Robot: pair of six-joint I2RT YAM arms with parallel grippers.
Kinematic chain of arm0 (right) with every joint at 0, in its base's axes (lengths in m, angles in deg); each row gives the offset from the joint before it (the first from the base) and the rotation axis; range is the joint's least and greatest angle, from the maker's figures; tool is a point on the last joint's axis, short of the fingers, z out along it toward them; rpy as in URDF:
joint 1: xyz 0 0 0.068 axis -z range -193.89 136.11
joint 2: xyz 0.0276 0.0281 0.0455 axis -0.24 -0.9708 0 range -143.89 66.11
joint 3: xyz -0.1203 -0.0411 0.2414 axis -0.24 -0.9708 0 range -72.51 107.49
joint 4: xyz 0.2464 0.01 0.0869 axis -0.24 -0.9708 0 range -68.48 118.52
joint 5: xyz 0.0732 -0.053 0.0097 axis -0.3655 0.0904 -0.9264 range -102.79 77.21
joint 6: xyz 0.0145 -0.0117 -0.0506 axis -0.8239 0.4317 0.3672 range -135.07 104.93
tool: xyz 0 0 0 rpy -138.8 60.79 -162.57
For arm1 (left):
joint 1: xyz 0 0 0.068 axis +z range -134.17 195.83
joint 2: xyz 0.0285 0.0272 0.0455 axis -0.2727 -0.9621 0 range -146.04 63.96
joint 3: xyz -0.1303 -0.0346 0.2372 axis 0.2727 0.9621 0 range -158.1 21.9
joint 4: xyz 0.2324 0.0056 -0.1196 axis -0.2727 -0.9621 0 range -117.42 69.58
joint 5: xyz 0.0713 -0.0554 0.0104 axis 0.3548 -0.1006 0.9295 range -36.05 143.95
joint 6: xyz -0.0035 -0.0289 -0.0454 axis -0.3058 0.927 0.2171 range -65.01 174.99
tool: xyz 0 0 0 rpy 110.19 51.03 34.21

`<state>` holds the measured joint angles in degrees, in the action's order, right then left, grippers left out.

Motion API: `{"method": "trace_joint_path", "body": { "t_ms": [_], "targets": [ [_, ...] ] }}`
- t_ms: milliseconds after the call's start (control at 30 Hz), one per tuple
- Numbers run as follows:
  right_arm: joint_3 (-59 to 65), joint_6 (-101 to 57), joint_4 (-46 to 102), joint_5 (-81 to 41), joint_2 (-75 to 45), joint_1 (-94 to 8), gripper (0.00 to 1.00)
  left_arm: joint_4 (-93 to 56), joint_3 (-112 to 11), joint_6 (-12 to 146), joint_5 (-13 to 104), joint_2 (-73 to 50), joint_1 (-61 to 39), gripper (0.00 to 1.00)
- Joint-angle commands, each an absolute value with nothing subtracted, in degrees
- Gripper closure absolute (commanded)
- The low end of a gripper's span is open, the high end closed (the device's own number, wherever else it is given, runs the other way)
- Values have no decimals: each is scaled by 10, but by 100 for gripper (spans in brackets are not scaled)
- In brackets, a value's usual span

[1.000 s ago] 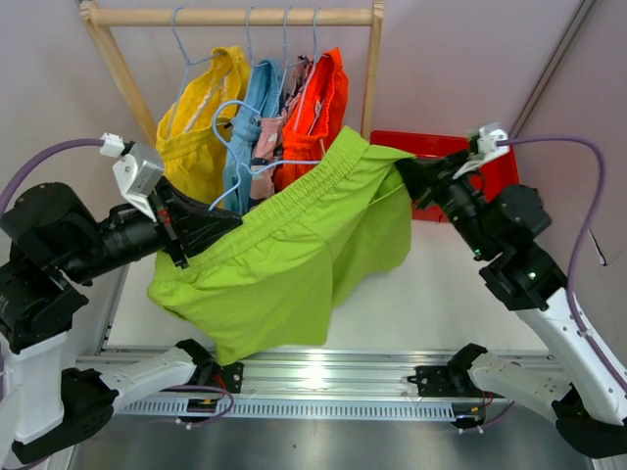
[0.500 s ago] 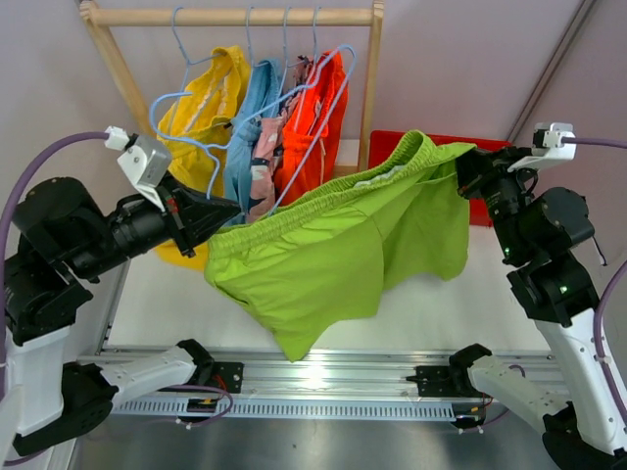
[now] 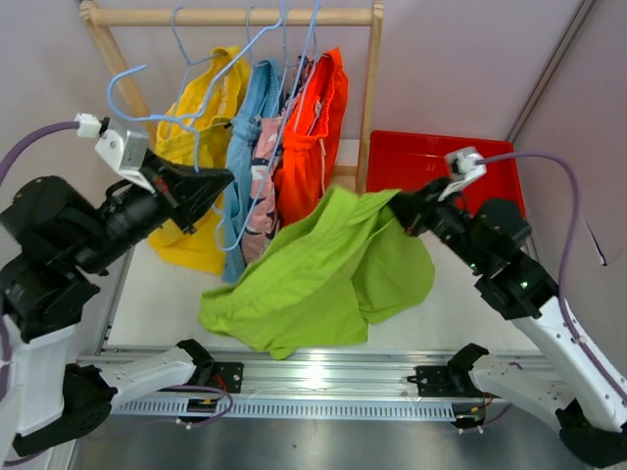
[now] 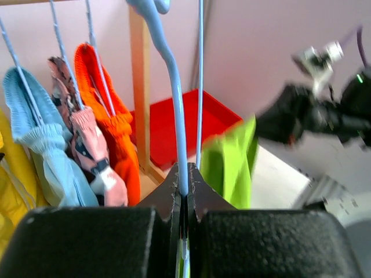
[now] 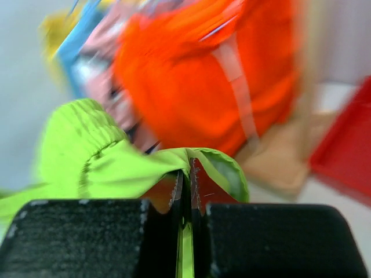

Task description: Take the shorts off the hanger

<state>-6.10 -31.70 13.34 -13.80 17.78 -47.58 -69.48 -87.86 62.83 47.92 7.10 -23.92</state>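
Next, my right gripper will lift the lime green shorts high and outward over the red bin [image 3: 439, 168] [image 5: 349, 149], then lower them there, since they droop long onto the table.
The lime green shorts [image 3: 312, 274] hang off the hanger from my right gripper [image 3: 400, 210], and their lower part droops onto the table. In the right wrist view, my right gripper [image 5: 185, 165] is shut on the waistband of the lime green shorts [image 5: 98, 156]. My left gripper [image 3: 221, 182] is shut on the bare light blue wire hanger [image 3: 124, 71], holding it up by the rack. In the left wrist view, the hanger [image 4: 168, 63] rises from the shut left gripper [image 4: 184, 174]. Yellow [image 3: 201, 127], light blue [image 3: 251, 122], pink [image 3: 263, 191] and orange shorts [image 3: 312, 127] hang on the rail.
A wooden rack [image 3: 230, 17] with an upright post [image 3: 369, 88] stands at the back of the white table [image 3: 460, 294]. A red bin [image 3: 441, 162] sits at the back right, behind my right arm.
The lime green shorts have slipped off the hanger. My left gripper lifted the hanger up and back. My right gripper swung left and down, and the shorts now sag to the table.
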Motion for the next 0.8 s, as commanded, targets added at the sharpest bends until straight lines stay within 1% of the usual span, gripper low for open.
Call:
{"method": "trace_joint_path", "body": {
  "t_ms": [0,67,100,133,167,200,233,267,300,333,367,400,433,467,500,533,600,633,667,700,767],
  "targets": [
    [-53,-286,161,-136,156,-603,100,-552,-829,647,537,44,-241,100],
    [-20,-265,153,-82,131,-631,100,-541,-820,651,558,26,-240,100],
    [-2,-260,149,-33,123,-635,100,-548,-818,653,578,8,-240,100],
    [49,-240,136,-6,115,-631,100,-556,-814,654,588,3,-240,100],
    [80,-226,131,53,91,-627,100,-561,-798,653,593,3,-240,100],
    [115,-214,124,77,78,-618,100,-558,-767,651,587,19,-240,100],
    [193,-193,117,93,61,-587,100,-550,-732,651,580,30,-240,100],
    [234,-184,116,108,24,-564,100,-548,-716,654,573,40,-240,100],
    [279,-177,114,111,2,-541,100,-548,-674,662,558,49,-240,100],
    [327,-172,108,111,-23,-488,100,-547,-664,667,550,63,-241,100],
    [430,-158,103,112,-51,-463,100,-547,-651,670,544,68,-241,100],
    [485,-153,100,114,-107,-438,100,-546,-641,679,544,74,-242,100],
    [537,-153,96,112,-137,-415,100,-545,-614,682,526,80,-243,100],
    [591,-153,95,102,-169,-371,100,-543,-609,685,524,82,-244,100],
    [693,-140,93,95,-230,-353,100,-542,-598,688,521,83,-246,100],
    [733,-131,106,88,-256,-339,100,-538,-591,693,518,82,-246,100],
    [767,-109,161,74,-299,-297,100,-529,-581,698,519,75,-246,100],
    [759,-112,181,67,-303,-297,100,-526,-578,700,520,75,-246,100],
    [743,-116,203,66,-307,-273,100,-522,-578,701,521,65,-246,100],
    [703,-135,243,65,-307,-259,100,-519,-576,702,521,58,-246,100],
    [673,-165,263,45,-314,-230,100,-510,-583,704,524,35,-246,100]
  ]
}}
